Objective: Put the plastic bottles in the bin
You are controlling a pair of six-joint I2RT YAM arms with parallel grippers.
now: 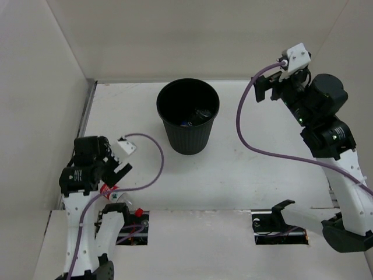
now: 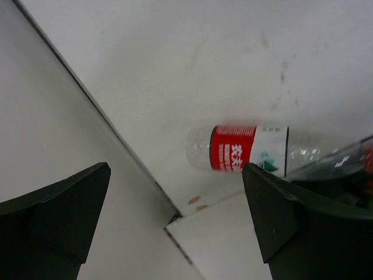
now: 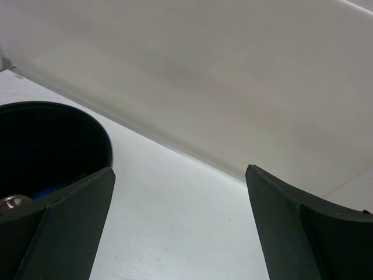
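Note:
The bottle lies crosswise to my open fingers, so my left gripper will next turn, move back and go down over the bottle's red label [image 1: 109,191] [image 2: 240,149].
The bin [image 1: 187,131] is a round black wastebasket standing at the middle back of the table, with bottles [image 1: 198,115] lying inside it. A clear bottle with a red label [image 2: 233,149] lies on its side near the table's front left corner. My left gripper [image 1: 120,168] hovers open just above it, and the bottle [image 1: 108,190] peeks out under the fingers. In the left wrist view the left gripper [image 2: 176,169] has nothing between its fingers. My right gripper [image 1: 269,88] is raised to the right of the bin, open and empty. The right wrist view shows this right gripper [image 3: 179,169] with the bin's rim [image 3: 87,119] at its left.
White walls enclose the table on the left [image 1: 41,105], back and right. A raised white board [image 1: 198,245] with two cut-out slots runs along the near edge by the arm bases. Purple cables [image 1: 242,125] loop from both wrists.

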